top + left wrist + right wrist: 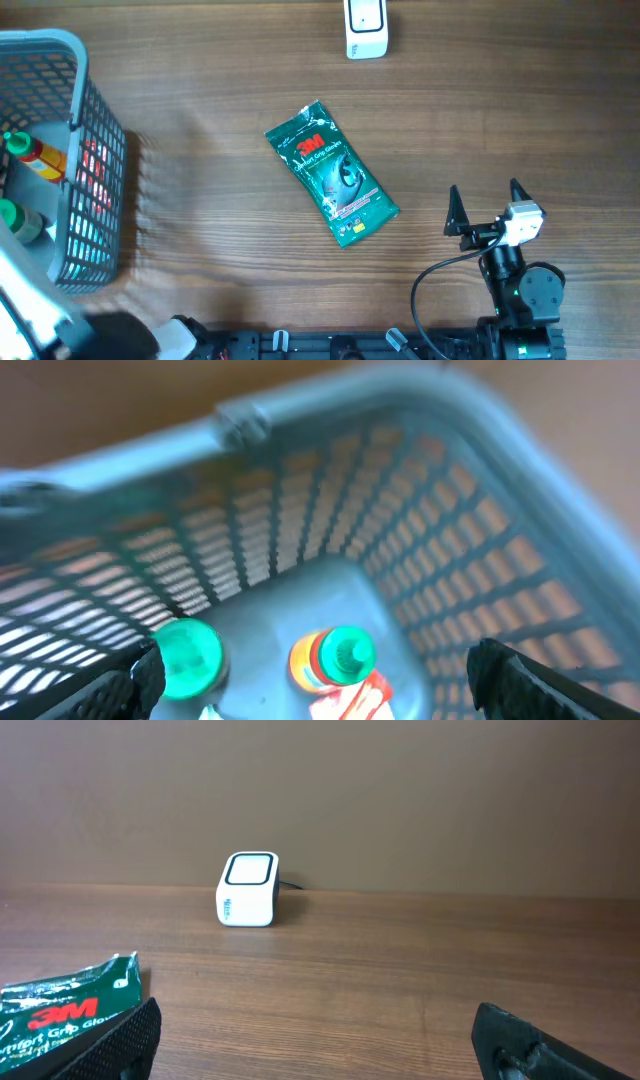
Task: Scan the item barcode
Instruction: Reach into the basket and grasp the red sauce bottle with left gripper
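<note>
My left gripper should next go down into the basket and close around the orange bottle's green-capped top (21, 144) (342, 656), which stands below it between its open fingers.
A green 3M glove packet (332, 173) lies flat on the wooden table's middle, its long side slanted; its corner also shows in the right wrist view (60, 1005). The white barcode scanner (366, 28) stands at the far edge, upright ahead of the right wrist camera (248, 888). My right gripper (485, 190) is open and holds nothing, to the right of the packet (320, 1045). My left gripper (320, 690) is open above the basket's inside, over two bottles and holding neither.
A grey mesh basket (95, 150) stands at the left edge, its rim (300, 410) blurred in the left wrist view. Inside stand a green-capped bottle (188, 657) and an orange bottle with a green cap (335, 657). The left arm (30, 290) crosses the bottom-left corner.
</note>
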Robot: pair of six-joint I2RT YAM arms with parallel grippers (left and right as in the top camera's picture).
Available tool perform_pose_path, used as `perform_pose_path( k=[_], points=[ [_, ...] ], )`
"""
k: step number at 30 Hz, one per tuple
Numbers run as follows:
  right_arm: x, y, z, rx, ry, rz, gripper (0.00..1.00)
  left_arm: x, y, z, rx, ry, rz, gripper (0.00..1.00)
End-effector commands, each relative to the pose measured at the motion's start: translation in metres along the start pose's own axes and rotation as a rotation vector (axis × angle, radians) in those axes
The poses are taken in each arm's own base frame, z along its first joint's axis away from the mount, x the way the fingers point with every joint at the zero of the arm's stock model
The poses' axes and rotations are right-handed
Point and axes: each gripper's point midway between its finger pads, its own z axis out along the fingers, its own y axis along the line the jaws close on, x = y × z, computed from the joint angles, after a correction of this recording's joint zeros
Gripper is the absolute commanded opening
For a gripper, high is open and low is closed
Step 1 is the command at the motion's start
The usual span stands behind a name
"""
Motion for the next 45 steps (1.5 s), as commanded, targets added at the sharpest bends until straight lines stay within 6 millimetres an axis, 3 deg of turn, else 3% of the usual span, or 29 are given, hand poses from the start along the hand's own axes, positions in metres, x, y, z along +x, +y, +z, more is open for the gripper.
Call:
perform_pose_path(
  k=[1,5,10,12,15,17,19,22,25,28,31,33,36,38,39,41,44,45],
  points=[
    [-0.002,-0.001,-0.001,0.003,-0.010,-0.011,1.00,0.036,-0.027,0.051,0.130,0.154,0.260,1.00],
    [-0.002,-0.001,-0.001,0.003,-0.010,-0.011,1.00,0.057,-0.031,0.087,0.136,0.219,0.386,1.00],
    [-0.002,-0.001,-0.001,0.003,-0.010,-0.011,1.00,0.082,-0.028,0.123,0.127,0.299,0.395,1.00],
    [-0.002,-0.001,-0.001,0.003,-0.010,-0.011,1.00,0.095,-0.025,0.130,0.120,0.346,0.396,0.92],
    [-0.002,-0.001,-0.001,0.003,-0.010,-0.011,1.00,0.106,-0.021,0.133,0.113,0.388,0.396,0.91],
    [-0.002,-0.001,-0.001,0.003,-0.010,-0.011,1.00,0.108,-0.020,0.133,0.111,0.398,0.397,0.82],
    [-0.002,-0.001,-0.001,0.003,-0.010,-0.011,1.00,0.110,-0.019,0.131,0.109,0.409,0.396,0.55],
    [-0.002,-0.001,-0.001,0.003,-0.010,-0.011,1.00,0.109,-0.019,0.126,0.105,0.412,0.381,0.32],
    [-0.002,-0.001,-0.001,0.003,-0.010,-0.011,1.00,0.090,-0.023,0.108,0.109,0.352,0.345,0.28],
    [-0.002,-0.001,-0.001,0.003,-0.010,-0.011,1.00,0.050,-0.032,0.071,0.126,0.227,0.293,0.27],
    [-0.002,-0.001,-0.001,0.003,-0.010,-0.011,1.00,0.001,-0.041,0.013,0.160,0.060,0.210,0.28],
    [-0.002,-0.001,-0.001,0.003,-0.010,-0.011,1.00,-0.030,-0.045,-0.038,0.194,-0.066,0.120,0.27],
    [-0.002,-0.001,-0.001,0.003,-0.010,-0.011,1.00,-0.054,-0.058,-0.115,0.340,-0.205,-0.002,0.27],
    [-0.002,-0.001,-0.001,0.003,-0.010,-0.011,1.00,-0.048,-0.080,-0.175,0.547,-0.217,-0.071,0.27],
    [-0.002,-0.001,-0.001,0.003,-0.010,-0.011,1.00,-0.029,-0.103,-0.220,0.741,-0.156,-0.094,0.27],
    [-0.002,-0.001,-0.001,0.003,-0.011,-0.011,1.00,0.000,-0.125,-0.268,0.933,-0.068,-0.067,0.24],
    [-0.002,-0.001,-0.001,0.003,-0.011,-0.011,1.00,0.038,-0.138,-0.306,1.034,0.030,-0.018,0.23],
    [-0.002,-0.001,-0.001,0.003,-0.010,-0.011,1.00,0.059,-0.142,-0.318,1.067,0.096,0.014,0.23]
  ],
)
